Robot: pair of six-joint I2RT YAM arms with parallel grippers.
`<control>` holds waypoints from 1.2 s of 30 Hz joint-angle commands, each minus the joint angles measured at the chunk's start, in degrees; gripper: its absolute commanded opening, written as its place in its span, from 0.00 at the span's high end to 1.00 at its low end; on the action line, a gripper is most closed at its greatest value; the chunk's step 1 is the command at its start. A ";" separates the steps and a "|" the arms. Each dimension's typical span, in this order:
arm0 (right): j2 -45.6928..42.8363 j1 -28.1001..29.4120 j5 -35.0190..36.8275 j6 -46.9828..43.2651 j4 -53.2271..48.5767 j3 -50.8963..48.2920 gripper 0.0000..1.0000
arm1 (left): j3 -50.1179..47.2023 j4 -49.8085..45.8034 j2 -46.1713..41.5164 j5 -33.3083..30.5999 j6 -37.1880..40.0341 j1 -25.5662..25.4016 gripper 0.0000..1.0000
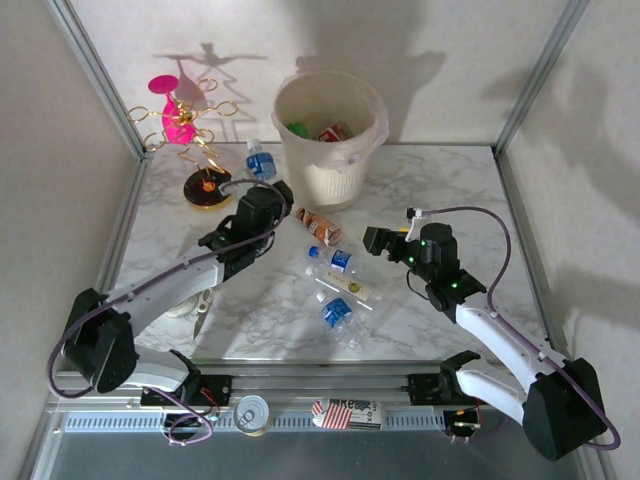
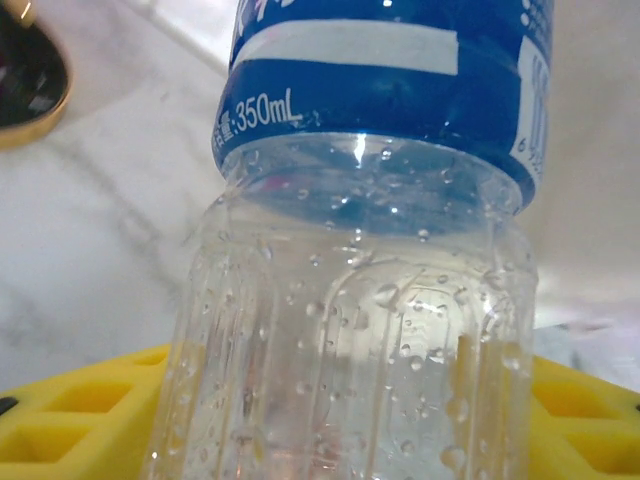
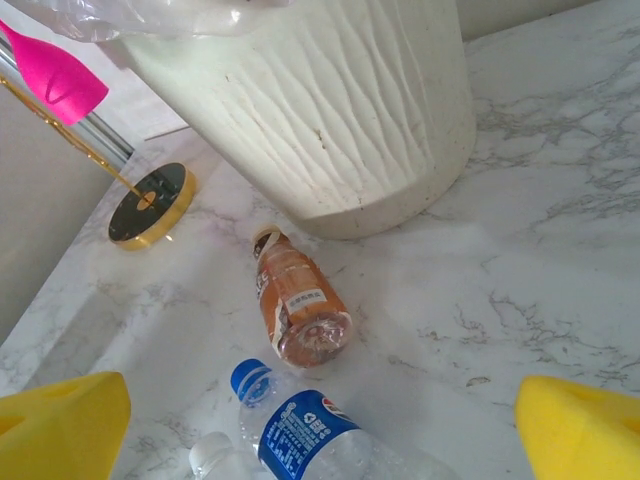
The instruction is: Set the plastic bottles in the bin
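The blue-labelled bottle hangs beside the bin [image 1: 345, 170], and the bin's rim is higher. I will raise my left gripper next and carry the bottle outward over the bin's opening [image 1: 332, 108] to release it.
My left gripper [image 1: 262, 182] is shut on a clear plastic bottle with a blue label [image 1: 260, 160], held upright just left of the bin [image 1: 345, 170]. In the left wrist view that bottle [image 2: 370, 200] stands between the yellow fingers [image 2: 70, 420]. The cream ribbed bin holds a green bottle [image 1: 299, 128] and a red-labelled one [image 1: 333, 131]. A brown bottle [image 1: 318, 225] and three clear bottles [image 1: 330, 262] [image 1: 355, 288] [image 1: 338, 315] lie mid-table. My right gripper [image 1: 383, 241] hovers open to their right, looking at the brown bottle [image 3: 298, 305], a blue-labelled bottle [image 3: 310, 435] and the bin [image 3: 330, 120].
A pink-and-gold wire ornament stand [image 1: 190, 120] with a dark round base [image 3: 150, 205] stands at the back left, close to my left gripper. A silver tin can [image 1: 251, 413] and a small printed carton [image 1: 345, 412] lie on the front rail. Metal frame posts [image 1: 95, 70] border the table.
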 commanded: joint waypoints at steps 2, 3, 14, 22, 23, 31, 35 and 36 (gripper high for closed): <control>0.45 0.37 -0.82 1.08 2.76 -1.18 0.01 | 6.18 4.58 -2.02 3.66 8.55 0.34 0.48; 0.46 0.37 -1.01 1.39 2.96 -1.36 0.01 | 8.08 4.51 -1.57 4.44 9.87 0.40 0.48; -2.02 0.37 -2.00 3.31 2.23 -2.70 0.01 | 30.77 -0.02 13.31 12.79 15.50 1.36 0.49; -5.45 0.39 -1.03 3.82 0.48 -3.35 0.01 | 47.20 -6.62 28.26 17.36 14.80 2.17 0.48; -5.75 0.37 -1.03 3.83 0.32 -3.44 0.01 | 49.36 -7.81 30.29 17.82 14.75 2.31 0.48; -7.31 0.37 -0.57 3.71 -1.30 -3.88 0.01 | 57.43 -12.58 38.30 18.86 13.44 2.77 0.44; -7.41 0.38 -0.10 3.40 -1.59 -3.88 0.01 | 57.32 -12.23 38.15 18.60 13.13 2.79 0.26; -7.26 0.37 -0.09 3.43 -1.51 -3.88 0.01 | 57.34 -12.11 38.03 18.72 13.13 2.77 0.22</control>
